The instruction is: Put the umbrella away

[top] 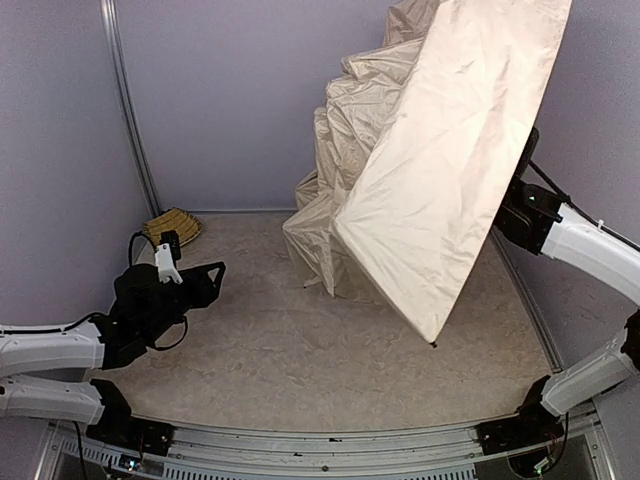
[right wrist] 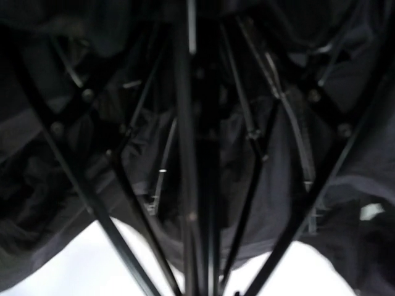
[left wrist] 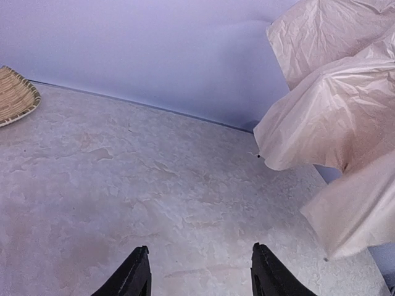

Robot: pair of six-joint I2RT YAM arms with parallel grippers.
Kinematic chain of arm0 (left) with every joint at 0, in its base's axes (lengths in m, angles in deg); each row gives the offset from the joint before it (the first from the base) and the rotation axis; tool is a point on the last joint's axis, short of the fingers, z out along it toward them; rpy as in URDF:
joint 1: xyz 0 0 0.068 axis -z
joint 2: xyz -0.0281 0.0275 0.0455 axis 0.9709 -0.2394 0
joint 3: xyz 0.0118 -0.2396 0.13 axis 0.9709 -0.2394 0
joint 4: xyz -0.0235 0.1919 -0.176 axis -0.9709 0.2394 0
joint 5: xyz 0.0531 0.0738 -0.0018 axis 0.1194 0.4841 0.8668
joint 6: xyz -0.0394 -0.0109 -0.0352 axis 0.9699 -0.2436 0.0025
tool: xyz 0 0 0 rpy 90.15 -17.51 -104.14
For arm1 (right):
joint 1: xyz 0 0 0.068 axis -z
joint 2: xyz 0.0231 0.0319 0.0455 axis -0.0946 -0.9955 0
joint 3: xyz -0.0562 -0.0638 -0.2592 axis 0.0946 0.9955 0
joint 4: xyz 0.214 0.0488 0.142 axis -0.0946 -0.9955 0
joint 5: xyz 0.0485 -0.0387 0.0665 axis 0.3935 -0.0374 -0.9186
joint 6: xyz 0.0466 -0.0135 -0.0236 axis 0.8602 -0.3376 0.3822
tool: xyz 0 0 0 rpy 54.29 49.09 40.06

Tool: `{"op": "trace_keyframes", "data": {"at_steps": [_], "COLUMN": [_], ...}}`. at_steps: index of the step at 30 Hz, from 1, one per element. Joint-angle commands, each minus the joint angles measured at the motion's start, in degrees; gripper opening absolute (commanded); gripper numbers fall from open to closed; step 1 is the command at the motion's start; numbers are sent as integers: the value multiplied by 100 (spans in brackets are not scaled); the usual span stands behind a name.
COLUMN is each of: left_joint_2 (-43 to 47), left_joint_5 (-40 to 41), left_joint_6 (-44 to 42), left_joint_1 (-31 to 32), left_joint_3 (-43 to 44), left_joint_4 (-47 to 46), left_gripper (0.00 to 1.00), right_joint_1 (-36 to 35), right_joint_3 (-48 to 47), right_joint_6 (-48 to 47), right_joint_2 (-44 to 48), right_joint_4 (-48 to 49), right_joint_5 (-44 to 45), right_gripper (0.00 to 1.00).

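Observation:
I will carry the umbrella's pole down and left in the top view with my right gripper and release it on the bare tabletop there.
The umbrella is only partly open, its slack cream-beige canopy raised at the back right, with crumpled folds reaching down to the table. In the left wrist view the canopy hangs at the right. My right arm reaches behind the canopy, which hides its gripper in the top view. The right wrist view looks up the black shaft among the ribs, and my right gripper holds the shaft at the bottom edge. My left gripper is open and empty, low over the table, left of the umbrella.
A woven straw basket lies at the back left corner against the wall and also shows in the left wrist view. Purple walls close the table on three sides. A metal rail runs along the near edge.

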Motion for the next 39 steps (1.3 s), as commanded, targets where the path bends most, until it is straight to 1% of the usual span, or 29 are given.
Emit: {"op": "trace_keyframes", "data": {"at_steps": [1,5,8,11,14,15,16,19,23,24,25,26,31,34,35,39], "left_joint_2": [57,68,30,0,-4,2,12,65,64,55,41,19,24,160,193,-20], "left_joint_5": [16,-2,3,-7,-35,-48,-52,-115,-163,-180,-210,-250,-475,-643,-726,-1397], "left_joint_6": [36,19,-23,-15,-28,-44,-69,-167,-300,-310,-341,-368,-605,-803,-944,-1251], "left_joint_1": [-41,-49,-56,-66,-82,-84,-84,-84,-84,-88,-89,-90,-93,-90,-85,-66], "left_joint_3": [-152,-249,-250,-271,-294,-294,-286,-277,-238,-233,-225,-224,-67,109,197,710], "left_joint_4": [-117,-185,-161,-142,-160,-154,-143,-125,-63,-55,-57,-63,52,195,234,349], "left_gripper": [55,55,56,57,58,59,59,62,65,66,66,67,68,68,68,68], "right_joint_1": [-335,-729,-1094,-1382,-1631,-1695,-1732,-1754,-1773,-1789,-1807,-1831,-1867,-1847,-1804,-1269], "right_joint_3": [301,1188,1643,1847,1939,1942,1949,1926,2080,2171,2266,2380,2867,3078,3087,2688], "right_joint_6": [-898,-520,88,685,1040,1143,1235,1596,2054,2120,2167,2237,2464,2548,2641,3161], "right_joint_2": [-256,-723,-1368,-2125,-2826,-2913,-3011,-3104,-2959,-2883,-2794,-2676,-1844,-1226,-999,-253], "right_joint_4": [812,815,857,693,783,779,741,699,746,812,856,903,682,79,-173,-1220], "right_joint_5": [497,443,478,251,-33,-170,-328,-644,-811,-769,-704,-647,-752,-988,-1202,-2806], "right_gripper": [0,0,0,0,0,1,4,21,51,73,89,99,100,100,100,98]}}
